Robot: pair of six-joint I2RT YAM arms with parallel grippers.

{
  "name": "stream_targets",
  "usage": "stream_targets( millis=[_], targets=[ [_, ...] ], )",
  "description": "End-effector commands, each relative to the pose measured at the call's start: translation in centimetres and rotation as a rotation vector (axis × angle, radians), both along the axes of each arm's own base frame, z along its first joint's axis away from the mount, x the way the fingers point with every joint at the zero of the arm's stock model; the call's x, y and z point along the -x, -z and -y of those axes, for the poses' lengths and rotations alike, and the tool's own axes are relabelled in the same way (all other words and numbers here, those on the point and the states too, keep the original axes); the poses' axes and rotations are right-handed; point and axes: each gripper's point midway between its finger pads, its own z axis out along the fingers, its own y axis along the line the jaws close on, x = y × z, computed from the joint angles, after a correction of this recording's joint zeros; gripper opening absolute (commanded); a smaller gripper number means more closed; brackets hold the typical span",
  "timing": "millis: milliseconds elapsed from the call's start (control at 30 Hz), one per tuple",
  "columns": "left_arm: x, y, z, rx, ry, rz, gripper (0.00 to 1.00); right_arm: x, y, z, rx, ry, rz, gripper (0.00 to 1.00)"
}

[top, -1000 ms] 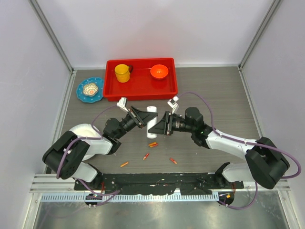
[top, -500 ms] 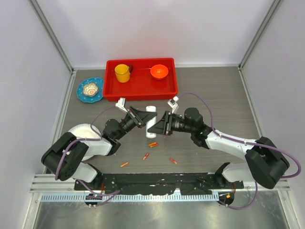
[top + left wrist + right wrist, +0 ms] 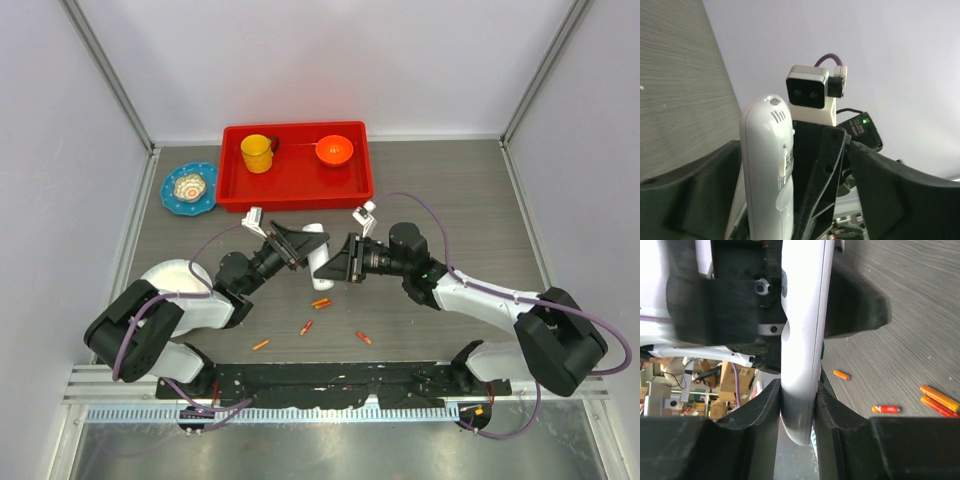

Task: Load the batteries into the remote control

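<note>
I will next move my right gripper away from the open left gripper and down onto the table near the red tray, because that spot is clear of batteries.
The remote control, a slim white oblong, hangs above the table between the two grippers. My right gripper is shut on it: in the right wrist view both pads press its sides near the remote's rounded end. My left gripper is open. Its jaws stand wide apart, the remote lying close to the left one with a gap to the other. Several orange batteries lie on the table below: a pair, one, one and one. Some batteries show in the right wrist view.
A red tray stands at the back, holding a yellow cup and an orange bowl. A blue plate sits left of the tray. Metal frame posts line both sides.
My left gripper's jaws have opened off the remote, which stays in the right gripper and has tilted slightly. The batteries have not moved.
</note>
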Motion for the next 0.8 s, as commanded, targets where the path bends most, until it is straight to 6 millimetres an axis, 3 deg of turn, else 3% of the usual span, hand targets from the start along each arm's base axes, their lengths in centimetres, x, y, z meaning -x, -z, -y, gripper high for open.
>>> stream_targets(
  millis=[0, 167, 233, 267, 300, 400, 467, 500, 533, 600, 633, 733, 767],
  targets=[
    [1.2, -6.6, -1.8, 0.167, -0.008, 0.214, 0.99, 0.9, -3.3, 0.7, 0.005, -0.067, 0.203, 0.01],
    [-0.2, -7.1, -2.6, 0.162, -0.038, 0.203, 1.00, 1.4, -2.5, 2.2, 0.131, -0.059, 0.219, 0.01],
    [-1.3, -6.9, -4.0, 0.146, -0.088, 0.184, 1.00, -2.3, -0.3, 4.6, 0.357, 0.146, 0.260, 0.01],
    [-1.8, -6.5, -4.7, 0.132, -0.121, 0.164, 1.00, -3.2, 0.7, 6.8, 0.516, 0.226, 0.208, 0.01],
    [-2.3, -5.2, -5.4, 0.088, -0.164, 0.108, 1.00, -7.2, 1.8, 11.3, 0.732, 0.500, 0.237, 0.01],
    [-3.0, -2.3, -7.3, -0.052, -0.280, -0.002, 1.00, -9.9, 1.6, 19.6, 1.160, 0.791, 0.281, 0.01],
    [-2.8, -1.4, -7.9, -0.172, -0.321, 0.016, 1.00, -10.5, 1.6, 22.6, 1.354, 0.849, 0.316, 0.01],
    [-2.8, 0.2, -8.4, -0.240, -0.344, -0.030, 1.00, -10.7, 1.7, 23.5, 1.418, 0.865, 0.324, 0.01],
    [-2.3, -0.7, -9.0, -0.255, -0.364, 0.007, 1.00, -11.0, 1.2, 25.0, 1.508, 0.918, 0.346, 0.01],
    [-1.8, 0.5, -9.7, -0.324, -0.377, -0.020, 1.00, -11.3, 2.7, 25.8, 1.644, 0.882, 0.339, 0.01],
    [-1.5, -0.2, -10.3, -0.326, -0.400, -0.003, 1.00, -11.5, 3.1, 26.0, 1.689, 0.874, 0.337, 0.00],
    [-1.1, 1.0, -11.4, -0.422, -0.431, -0.022, 1.00, -11.7, 6.1, 26.6, 1.846, 0.813, 0.322, 0.01],
    [-0.7, 0.4, -11.8, -0.436, -0.440, 0.004, 1.00, -11.8, 6.7, 26.9, 1.901, 0.794, 0.327, 0.01]
  ],
)
